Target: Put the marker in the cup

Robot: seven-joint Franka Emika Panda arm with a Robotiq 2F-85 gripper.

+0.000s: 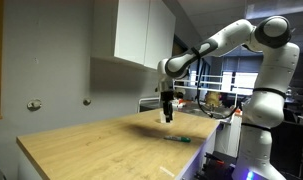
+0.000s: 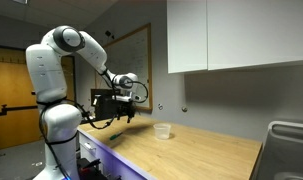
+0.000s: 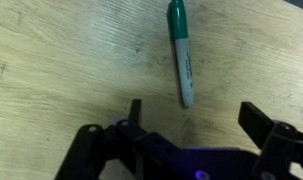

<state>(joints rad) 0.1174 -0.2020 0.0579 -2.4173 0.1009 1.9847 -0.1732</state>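
Note:
My gripper needs to move its open fingers down and back toward the base next, over the marker's pale body (image 1: 172, 138) (image 3: 184, 75), and close across its width.
The marker (image 3: 179, 50) lies flat on the wooden table in the wrist view, with a dark-green cap and a pale barrel, running from the top edge toward my jaws. It also shows as a small green stick in an exterior view (image 1: 177, 139). My gripper (image 3: 196, 115) is open and empty, hanging above the table with its fingers either side of the marker's near end, apart from it. It shows in both exterior views (image 1: 167, 116) (image 2: 129, 117). The cup (image 2: 162, 131) stands upright on the table, well away from the gripper.
The wooden table (image 1: 101, 150) fills the scene, with a wall and a white cabinet (image 1: 141, 30) behind it. A metal-framed object (image 2: 288, 150) stands at one end. Desks and clutter (image 1: 211, 100) sit beyond the table.

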